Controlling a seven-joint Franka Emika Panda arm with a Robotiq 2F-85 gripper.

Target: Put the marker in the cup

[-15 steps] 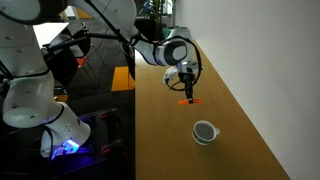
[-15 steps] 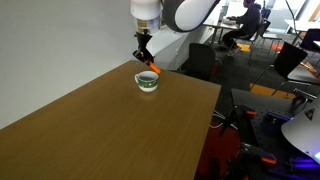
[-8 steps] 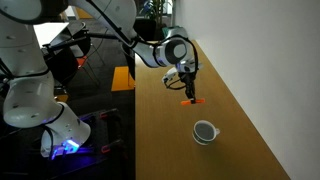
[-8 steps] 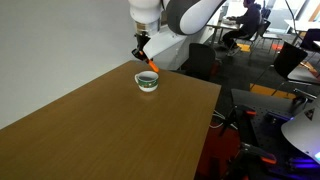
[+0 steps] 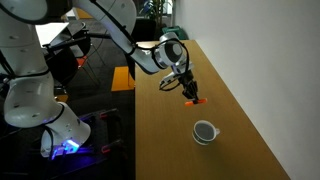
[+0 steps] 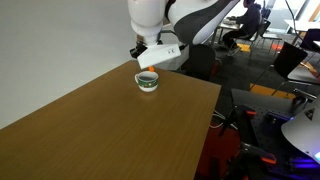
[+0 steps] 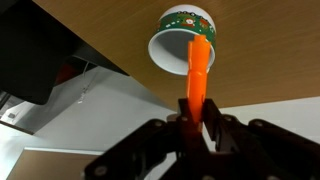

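I will move my gripper down and over the cup's opening point(image 5: 205, 131) to let go of the orange marker point(image 5: 193, 100) there, because the cup stands below my gripper, past the marker's tip.
My gripper point(image 7: 197, 112) is shut on the orange marker point(image 7: 197, 75), which sticks out from between the fingers toward the cup point(image 7: 184, 36). In the wrist view the marker's tip overlaps the cup's rim. The cup is small, white with a patterned band and a dark inside. In an exterior view the gripper point(image 5: 187, 92) holds the marker point(image 5: 193, 100) in the air, above the table and short of the cup point(image 5: 205, 132). In an exterior view the gripper point(image 6: 146, 62) hangs just behind the cup point(image 6: 147, 81); the marker point(image 6: 151, 67) shows as a small orange spot.
The cup stands on a long wooden table point(image 5: 170, 150) beside a white wall point(image 5: 270, 70). The table's edge runs along an open floor with my own base point(image 5: 40, 110), chairs and desks point(image 6: 290, 60) beyond.
The gripper has tilted and shifted slightly with the marker in it; the marker now shows a little shorter and more end-on. The cup has not moved.
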